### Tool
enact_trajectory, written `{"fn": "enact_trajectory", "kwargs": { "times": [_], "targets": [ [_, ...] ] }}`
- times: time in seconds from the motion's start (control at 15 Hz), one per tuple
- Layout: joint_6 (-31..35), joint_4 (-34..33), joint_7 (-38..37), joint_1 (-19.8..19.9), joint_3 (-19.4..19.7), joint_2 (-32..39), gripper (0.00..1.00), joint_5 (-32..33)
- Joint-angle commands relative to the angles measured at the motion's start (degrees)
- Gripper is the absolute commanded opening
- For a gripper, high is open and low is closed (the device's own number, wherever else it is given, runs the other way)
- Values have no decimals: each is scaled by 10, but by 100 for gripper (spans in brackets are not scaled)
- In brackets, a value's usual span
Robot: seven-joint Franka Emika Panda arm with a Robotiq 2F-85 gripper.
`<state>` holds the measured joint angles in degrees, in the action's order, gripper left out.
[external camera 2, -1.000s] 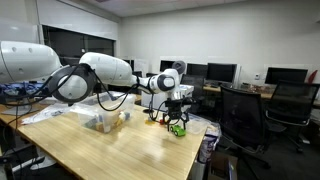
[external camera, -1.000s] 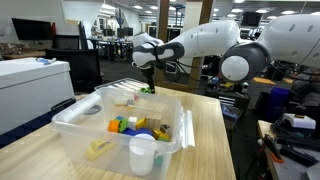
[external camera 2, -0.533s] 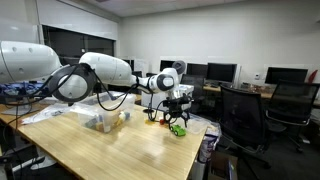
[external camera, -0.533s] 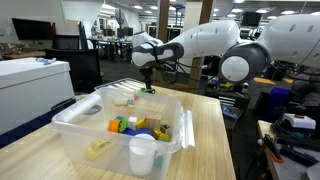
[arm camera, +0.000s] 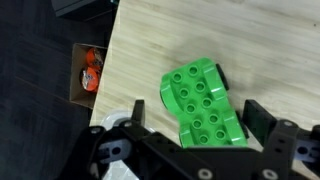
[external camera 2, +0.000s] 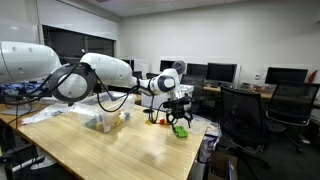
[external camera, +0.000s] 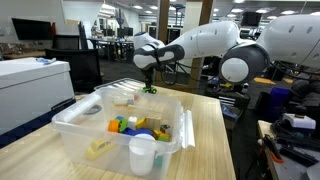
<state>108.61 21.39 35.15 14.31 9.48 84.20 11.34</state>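
Observation:
The gripper lowers slightly next, then closes its open fingers across the block's long sides, since the green block (external camera 2: 181, 129) lies just below it.
A green studded toy block shaped like a car (arm camera: 203, 103) lies on the light wooden table (arm camera: 270, 40) close to its edge. My gripper (arm camera: 195, 116) hangs just above the block with one black finger on each side of it. The fingers are open, with a gap showing on the left side. In both exterior views the gripper (external camera 2: 178, 114) (external camera: 148, 80) points down at the far end of the table, over the green block (external camera 2: 181, 129) (external camera: 149, 90).
A clear plastic bin (external camera: 70, 125) (external camera 2: 104, 121) holding several coloured blocks stands on the table, with a white cup (external camera: 142, 155) at its near corner. A cardboard box with two orange objects (arm camera: 90, 72) sits on the dark floor beyond the table edge. Office chairs (external camera 2: 245, 115) stand nearby.
The gripper has shifted very slightly along the table end; the arm is otherwise nearly still.

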Motion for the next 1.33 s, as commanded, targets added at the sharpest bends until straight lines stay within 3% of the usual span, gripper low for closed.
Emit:
{"fn": "enact_trajectory", "kwargs": {
  "times": [0.0,0.33,0.4,0.47,0.67,1.27],
  "targets": [
    [4,16,-16,1,7,1,100,14],
    [-8,28,-9,7,5,6,100,18],
    [-8,26,-8,8,3,6,75,16],
    [-8,25,-5,9,2,6,73,15],
    [-10,23,1,11,0,6,50,14],
    [-12,3,0,15,-16,-16,45,-11]
  ]
}}
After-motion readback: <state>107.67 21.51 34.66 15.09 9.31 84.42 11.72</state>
